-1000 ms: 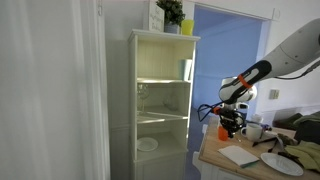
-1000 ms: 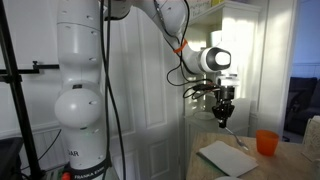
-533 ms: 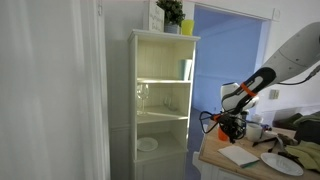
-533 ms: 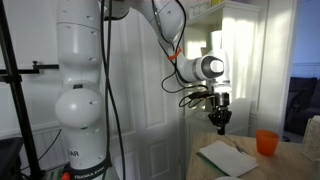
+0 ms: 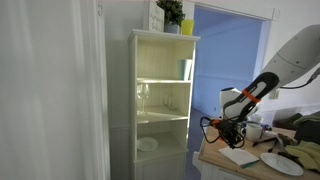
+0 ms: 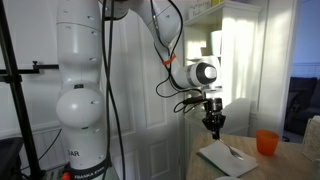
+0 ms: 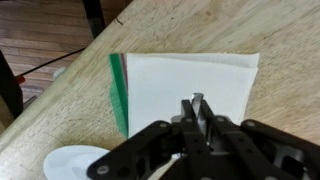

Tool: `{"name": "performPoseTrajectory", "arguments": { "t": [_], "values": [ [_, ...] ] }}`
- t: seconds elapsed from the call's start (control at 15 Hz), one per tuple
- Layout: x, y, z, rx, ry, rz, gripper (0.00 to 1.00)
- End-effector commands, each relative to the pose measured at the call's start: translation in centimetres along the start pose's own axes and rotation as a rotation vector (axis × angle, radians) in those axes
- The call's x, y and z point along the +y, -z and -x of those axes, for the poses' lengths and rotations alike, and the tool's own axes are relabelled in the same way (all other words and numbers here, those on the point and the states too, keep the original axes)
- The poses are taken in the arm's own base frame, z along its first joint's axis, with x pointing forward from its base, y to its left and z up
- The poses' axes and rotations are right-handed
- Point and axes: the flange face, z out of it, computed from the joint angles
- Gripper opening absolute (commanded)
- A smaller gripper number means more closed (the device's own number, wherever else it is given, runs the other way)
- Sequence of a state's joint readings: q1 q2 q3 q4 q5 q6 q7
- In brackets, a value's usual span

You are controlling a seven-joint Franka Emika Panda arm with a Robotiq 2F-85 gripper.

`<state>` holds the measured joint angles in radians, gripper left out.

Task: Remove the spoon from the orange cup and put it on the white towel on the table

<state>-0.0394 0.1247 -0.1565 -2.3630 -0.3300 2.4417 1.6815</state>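
I will next lower my gripper a little more, down to the white towel, and then open its fingers to let go of the thin metal spoon (image 7: pixel 197 101), because the towel is right below it.
My gripper (image 7: pixel 197 108) is shut on the thin metal spoon (image 7: pixel 197 101), whose handle end sticks out between the fingertips. It hangs directly over the white towel (image 7: pixel 190 75), which lies flat on the wooden table (image 7: pixel 290 40). In both exterior views the gripper (image 6: pixel 213 124) (image 5: pixel 228 134) is low above the towel (image 6: pixel 228 158) (image 5: pixel 240 156). The orange cup (image 6: pixel 266 142) stands on the table beyond the towel, apart from the gripper. Whether the spoon's bowl touches the towel I cannot tell.
A round white plate (image 5: pixel 280 163) lies beside the towel; its rim also shows in the wrist view (image 7: pixel 70 163). A white mug (image 5: pixel 255 130) stands behind. The tall cream shelf cabinet (image 5: pixel 160 100) stands next to the table. The table edge (image 7: pixel 60 110) is close to the towel.
The gripper has come down with the spoon towards the towel and shifted a little away from the orange cup. It has stayed shut.
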Motion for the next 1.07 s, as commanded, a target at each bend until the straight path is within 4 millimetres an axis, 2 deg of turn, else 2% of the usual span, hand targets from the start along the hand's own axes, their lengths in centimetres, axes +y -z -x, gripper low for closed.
{"name": "performPoseTrajectory", "arguments": {
  "t": [0.0, 0.33, 0.47, 0.53, 0.6, 0.67, 0.73, 1.0],
  "values": [
    [0.7, -0.3, 1.2, 0.016, 0.004, -0.043, 0.04],
    [0.9, -1.2, 1.7, 0.018, 0.021, -0.064, 0.04],
    [0.9, -1.5, 1.7, 0.018, 0.03, -0.063, 0.11],
    [0.8, -1.5, 1.7, 0.017, 0.032, -0.063, 0.07],
    [0.8, -1.6, 1.7, 0.018, 0.033, -0.064, 0.11],
    [0.8, -1.6, 1.7, 0.017, 0.036, -0.062, 0.34],
    [0.8, -1.4, 1.6, 0.014, 0.038, -0.062, 0.36],
    [1.0, -0.2, 1.2, 0.003, 0.04, -0.067, 0.62]
  ]
}}
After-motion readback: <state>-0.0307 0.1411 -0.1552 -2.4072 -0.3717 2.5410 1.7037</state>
